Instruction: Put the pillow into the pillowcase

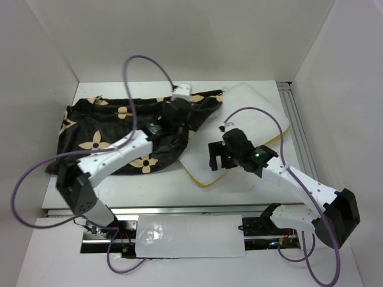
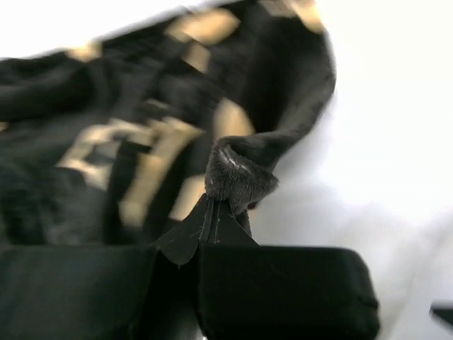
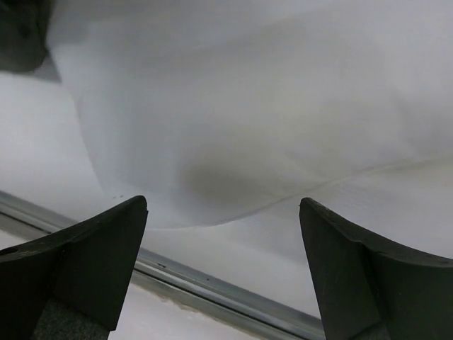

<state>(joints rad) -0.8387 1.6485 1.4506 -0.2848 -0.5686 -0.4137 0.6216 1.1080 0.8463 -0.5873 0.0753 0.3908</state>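
The pillow's near corner, bare of pillowcase, lies below and to the left in the top view, so next I need to move my right gripper down that way to close.
The pillowcase (image 1: 114,134), dark plush with tan flowers, lies crumpled on the left of the table. The white pillow (image 1: 254,116) with yellow piping lies at the right, and its left part is overlapped by the pillowcase's open end. My left gripper (image 1: 178,113) is shut on a fold of the pillowcase's edge. In the left wrist view the left gripper (image 2: 212,207) pinches that fold of the pillowcase (image 2: 237,173), with the pillow (image 2: 382,142) to its right. My right gripper (image 1: 215,156) is open and empty over the pillow's near left corner. In the right wrist view the right gripper (image 3: 223,212) frames the pillow (image 3: 248,106).
White walls enclose the table at the left, back and right. A metal rail (image 1: 296,119) runs along the right side. A metal strip at the table's near edge (image 3: 212,283) shows below the pillow. Purple cables loop above both arms.
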